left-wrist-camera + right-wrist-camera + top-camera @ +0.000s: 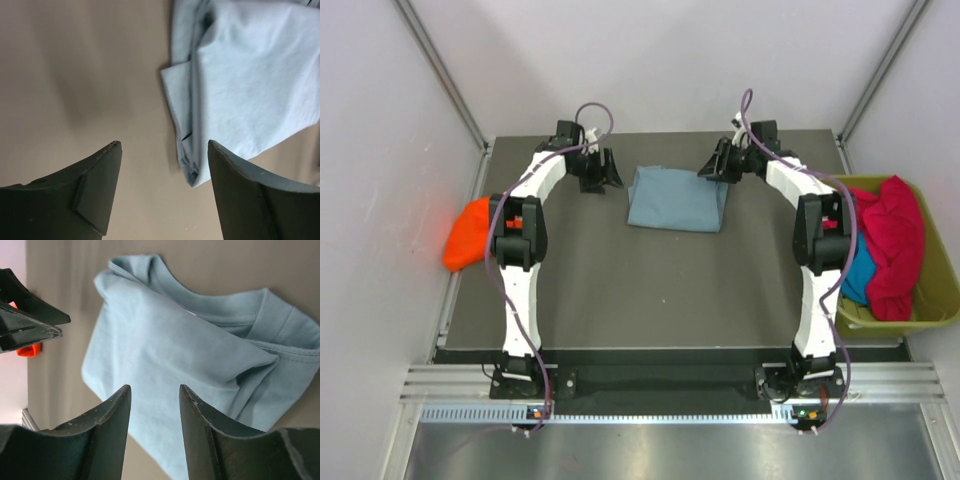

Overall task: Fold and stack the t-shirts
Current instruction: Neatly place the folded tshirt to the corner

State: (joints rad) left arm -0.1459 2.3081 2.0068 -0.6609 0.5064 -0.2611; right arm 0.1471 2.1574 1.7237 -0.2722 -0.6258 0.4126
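The grey-blue shirt's side edge (pixel 633 194) (pixel 187 125) is below my left gripper and to its right in the top view, so next I need to lower the gripper's open fingers with one on each side of it.
A folded grey-blue t-shirt (pixel 678 198) lies at the back middle of the dark table (pixel 650 290); it also shows in the left wrist view (pixel 250 80) and the right wrist view (pixel 175 355). My left gripper (pixel 603 172) is open and empty just left of it (pixel 164 145). My right gripper (pixel 720 166) is open and empty over the shirt's right edge (pixel 155 387). An orange-red t-shirt (pixel 468 233) lies bunched at the table's left edge. A crimson-pink t-shirt (pixel 896 240) and a teal one (pixel 858 275) lie in the bin.
The olive-green plastic bin (pixel 945 290) stands off the table's right side. White walls close in the back and sides. The left gripper's fingers (pixel 30 320) show at the left of the right wrist view.
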